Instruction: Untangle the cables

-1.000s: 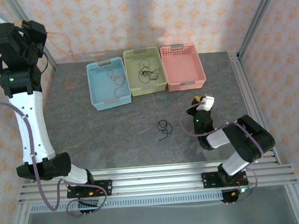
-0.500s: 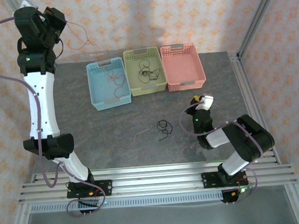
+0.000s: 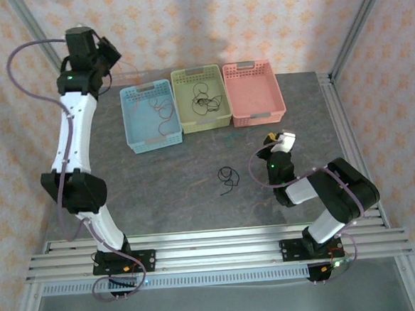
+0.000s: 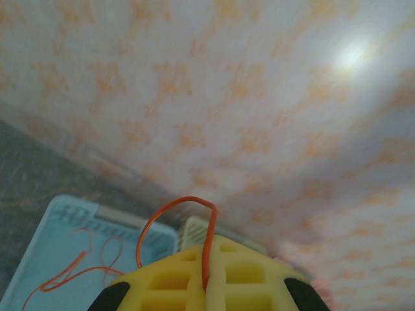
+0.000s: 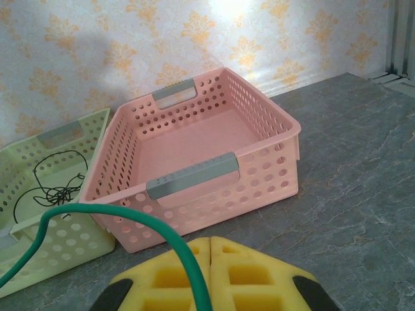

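Observation:
The red-orange cable will go down next over the open top of the blue basket, with my left gripper tilting downward. My left gripper will then let go of the cable.
My left gripper point(image 3: 109, 53) is raised at the back left, beside the blue basket point(image 3: 127, 122). In the left wrist view its yellow fingers point(image 4: 209, 285) are shut on a red-orange cable point(image 4: 175, 217) that loops up above them. More red-orange cables point(image 3: 163, 112) lie in the blue basket, and black cables point(image 3: 204, 102) lie in the green basket point(image 3: 177, 93). A small black cable point(image 3: 227, 177) lies curled on the table's middle. My right gripper point(image 3: 281, 142) rests low at the right, shut point(image 5: 211, 249), with a green cord point(image 5: 130, 217) between its fingers.
A pink basket point(image 3: 280, 93) stands to the right of the green one, with nothing in it point(image 5: 194, 175). The three baskets line the back of the grey table. Metal frame posts stand at the back corners, and a rail runs along the right edge point(image 3: 345, 139).
My left arm has swung from the far left wall to the right, toward the blue basket, carrying the red-orange cable. The right arm and the black cable on the table have not moved.

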Robot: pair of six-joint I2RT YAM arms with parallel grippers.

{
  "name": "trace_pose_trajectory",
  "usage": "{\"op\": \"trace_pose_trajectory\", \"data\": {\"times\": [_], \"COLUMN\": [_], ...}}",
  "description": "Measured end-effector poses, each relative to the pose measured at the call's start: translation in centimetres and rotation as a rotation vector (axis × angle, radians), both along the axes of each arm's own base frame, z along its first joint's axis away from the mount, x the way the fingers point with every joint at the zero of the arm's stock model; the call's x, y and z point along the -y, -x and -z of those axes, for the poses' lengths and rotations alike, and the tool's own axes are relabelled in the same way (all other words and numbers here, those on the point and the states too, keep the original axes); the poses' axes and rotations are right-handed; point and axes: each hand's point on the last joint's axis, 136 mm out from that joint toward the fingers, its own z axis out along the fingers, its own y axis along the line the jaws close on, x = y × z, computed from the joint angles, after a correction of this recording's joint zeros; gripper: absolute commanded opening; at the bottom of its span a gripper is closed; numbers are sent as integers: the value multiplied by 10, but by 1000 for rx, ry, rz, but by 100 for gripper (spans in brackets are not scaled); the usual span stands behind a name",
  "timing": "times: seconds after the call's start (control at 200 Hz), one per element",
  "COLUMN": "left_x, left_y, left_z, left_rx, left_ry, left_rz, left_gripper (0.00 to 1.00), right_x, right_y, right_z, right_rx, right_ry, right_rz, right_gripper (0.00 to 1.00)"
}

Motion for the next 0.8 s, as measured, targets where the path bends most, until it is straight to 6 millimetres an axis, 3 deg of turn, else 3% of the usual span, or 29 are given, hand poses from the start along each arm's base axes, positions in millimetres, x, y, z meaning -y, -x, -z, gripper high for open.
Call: {"op": "trace_pose_trajectory", "data": {"times": [0.015, 0.17, 0.275, 0.405, 0.641, 0.741, 0.801], "left_x": [0, 27, 37, 39, 44, 51, 54], "left_y": [0, -25, -24, -20, -24, -26, -23], "left_z": [0, 87, 119, 122, 122, 136, 149], "left_rx": [0, -201, -283, -305, -344, -389, -432], "left_ry": [0, -59, -76, -86, -123, -154, -173], "left_rz": [0, 68, 96, 106, 125, 135, 132], "left_gripper": [0, 0, 0, 0, 30, 48, 52], "right_x": [0, -1, -1, -3, -3, -3, -4], "right_y": [0, 0, 0, -1, -1, -2, -2], "right_z": [0, 1, 1, 2, 2, 2, 2], "right_rx": [0, -2, -2, -5, -5, -4, -4], "right_ry": [0, 0, -1, -11, -15, -18, -18], "right_rz": [0, -3, -4, -14, -13, -13, -16], "right_gripper": [0, 0, 0, 0, 0, 0, 0]}}
